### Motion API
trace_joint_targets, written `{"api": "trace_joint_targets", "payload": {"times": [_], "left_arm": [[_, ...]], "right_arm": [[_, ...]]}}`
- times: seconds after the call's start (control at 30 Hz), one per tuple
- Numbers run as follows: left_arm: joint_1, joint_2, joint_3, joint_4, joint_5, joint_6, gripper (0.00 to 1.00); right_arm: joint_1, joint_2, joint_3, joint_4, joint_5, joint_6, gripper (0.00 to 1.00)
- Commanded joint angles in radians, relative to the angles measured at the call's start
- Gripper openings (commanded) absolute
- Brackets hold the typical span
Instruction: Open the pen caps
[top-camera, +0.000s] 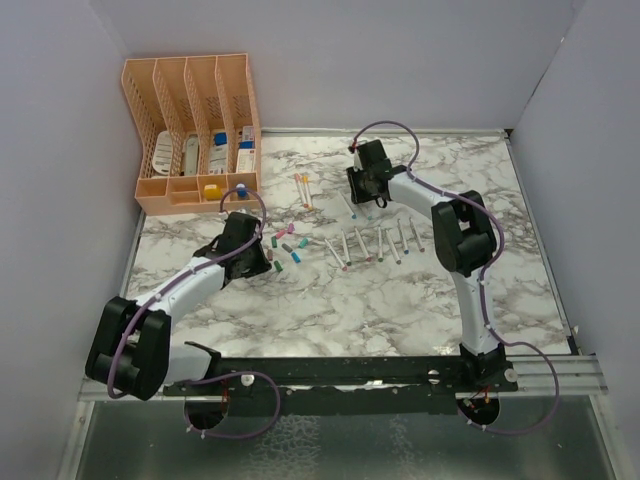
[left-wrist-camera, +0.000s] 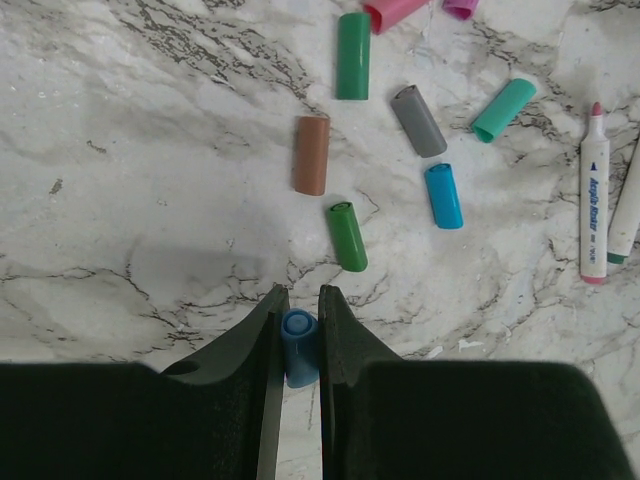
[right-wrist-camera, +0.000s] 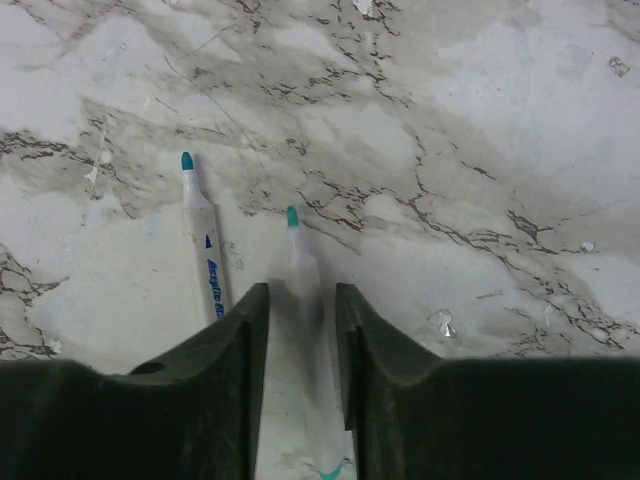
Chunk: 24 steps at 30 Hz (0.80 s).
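Note:
My left gripper brings the blue cap (left-wrist-camera: 298, 345) down onto the marble beside the nearer green cap next, then releases it, since loose caps cluster by that green cap.
My left gripper (left-wrist-camera: 298, 300) is shut on a small blue pen cap (left-wrist-camera: 298, 345), held just above the marble. Ahead of it lie several loose pen caps: two green (left-wrist-camera: 347, 235) (left-wrist-camera: 352, 55), brown (left-wrist-camera: 311, 155), grey (left-wrist-camera: 418, 120), light blue (left-wrist-camera: 443, 195) and teal (left-wrist-camera: 503, 110). In the top view this left gripper (top-camera: 245, 245) sits beside the cap cluster (top-camera: 285, 245). My right gripper (right-wrist-camera: 300, 290) stands slightly open around a blurred white pen barrel (right-wrist-camera: 298, 265) with a teal tip; gaps show on both sides. Another uncapped pen (right-wrist-camera: 203, 250) lies to its left.
A row of uncapped white pens (top-camera: 375, 243) lies mid-table, and two more pens (top-camera: 303, 190) lie farther back. A peach desk organizer (top-camera: 195, 130) stands at the back left corner. Walls close in on the left, the right and the back.

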Motion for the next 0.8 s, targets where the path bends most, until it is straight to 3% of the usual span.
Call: {"api": "trace_joint_targets", "payload": {"times": [0.0,0.27,0.37,0.6,0.77], "left_arm": [[-0.004,0.026,-0.023,0.024,-0.025,0.018,0.00],[-0.003,0.061,-0.036,0.041,-0.027,0.030,0.01],[-0.004,0.075,-0.036,0.044,-0.020,0.032,0.08],[-0.004,0.083,-0.035,0.046,-0.020,0.039,0.38],[-0.004,0.084,-0.024,0.031,-0.017,0.046,0.44]], "right_arm": [[-0.005,0.023,0.004,0.002,-0.022,0.007,0.38],[-0.006,0.015,0.062,-0.012,-0.019,-0.007,0.54],[-0.006,0.023,0.126,-0.039,-0.030,-0.013,0.59],[-0.001,0.057,0.263,-0.087,-0.085,-0.011,0.62],[0.031,0.106,0.359,-0.124,-0.091,-0.020,0.62]]}}
